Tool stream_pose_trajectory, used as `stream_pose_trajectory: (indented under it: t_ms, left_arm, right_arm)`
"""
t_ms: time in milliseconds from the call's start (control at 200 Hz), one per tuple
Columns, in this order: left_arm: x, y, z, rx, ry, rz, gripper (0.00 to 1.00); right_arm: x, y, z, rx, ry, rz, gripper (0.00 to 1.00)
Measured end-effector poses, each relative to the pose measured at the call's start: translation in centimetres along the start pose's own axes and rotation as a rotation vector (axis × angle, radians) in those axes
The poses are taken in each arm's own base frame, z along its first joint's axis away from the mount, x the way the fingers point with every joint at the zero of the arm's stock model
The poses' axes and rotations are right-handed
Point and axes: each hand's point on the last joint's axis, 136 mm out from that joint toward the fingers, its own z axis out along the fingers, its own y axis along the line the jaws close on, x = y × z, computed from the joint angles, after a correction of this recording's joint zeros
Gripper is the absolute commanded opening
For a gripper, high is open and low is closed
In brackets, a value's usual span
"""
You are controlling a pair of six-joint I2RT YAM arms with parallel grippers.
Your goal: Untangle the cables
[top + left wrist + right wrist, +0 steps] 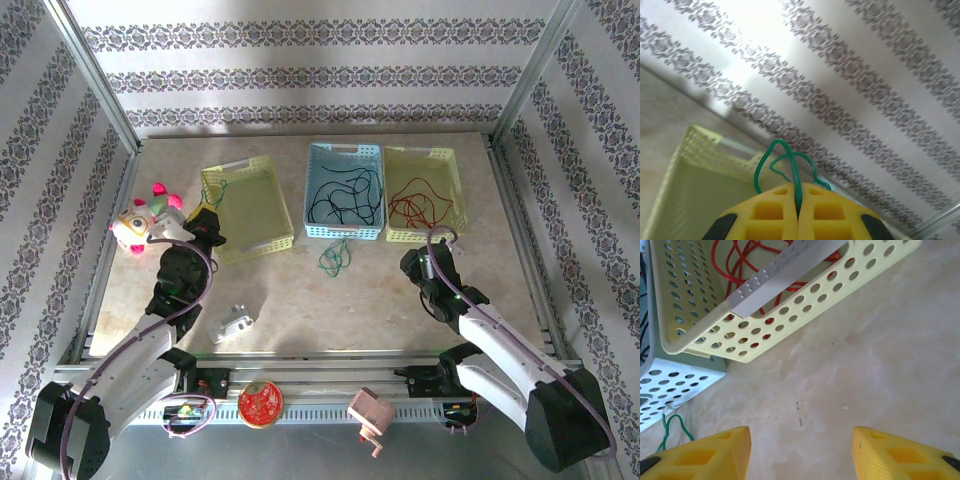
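My left gripper tips down toward the bare bottom of the yellow basket (243,205) (715,192) next and releases the green cable, since the basket's bottom lies below the gripper.
My left gripper (208,222) hangs over the left edge of the left yellow basket (262,240). It is shut on a green cable (790,165) that loops up from between its yellow fingers (770,210). A second green cable (333,258) lies on the table in front of the blue basket (345,232), which holds black cables (345,195). Red cables (420,205) lie in the right yellow basket (443,232). My right gripper (437,240) is open above bare table just in front of that basket (790,320), with the loose green cable (671,430) to its left.
A plush toy (145,215) sits at the table's left edge beside my left arm. A small white and grey object (230,322) lies near the front. A red round item (260,403) and a pink item (368,410) rest on the front rail. Metal frame posts stand at the corners.
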Motion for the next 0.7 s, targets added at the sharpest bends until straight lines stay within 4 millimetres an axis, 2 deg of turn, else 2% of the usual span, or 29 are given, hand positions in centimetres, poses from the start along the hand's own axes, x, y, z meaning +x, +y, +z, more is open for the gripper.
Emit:
stream_pose_trajectory:
  t_ms: [200,385,420,505,580,680,700]
  left_arm:
    - [3.0,2.8,0.6,-0.096,0.07,0.044,0.0]
    - [5.6,4.6,1.4,-0.159,0.137,0.082,0.01]
    - [6.1,4.9,1.5,-0.167,0.151,0.088,0.09]
    - [7.1,5.1,2.0,-0.172,0.184,0.097,0.41]
    - [7.5,4.4,2.6,-0.15,0.204,0.099,0.6]
    - [7.4,1.9,3.3,-0.077,0.221,0.119,0.72]
    - [7.3,1.3,3.4,-0.062,0.221,0.124,0.79]
  right_arm:
    - [-0.1,2.2,-0.1,-0.064,0.015,-0.053,0.56]
    - [1.3,5.0,0.1,-0.139,0.09,-0.159,0.56]
    - [1.8,5.6,0.3,-0.153,0.111,-0.182,0.56]
    - [3.1,7.0,0.6,-0.187,0.173,-0.237,0.56]
    - [4.4,8.3,1.0,-0.218,0.234,-0.285,0.56]
    - [6.1,10.3,1.5,-0.262,0.311,-0.35,0.55]
    - [6.4,10.6,1.5,-0.27,0.323,-0.361,0.55]
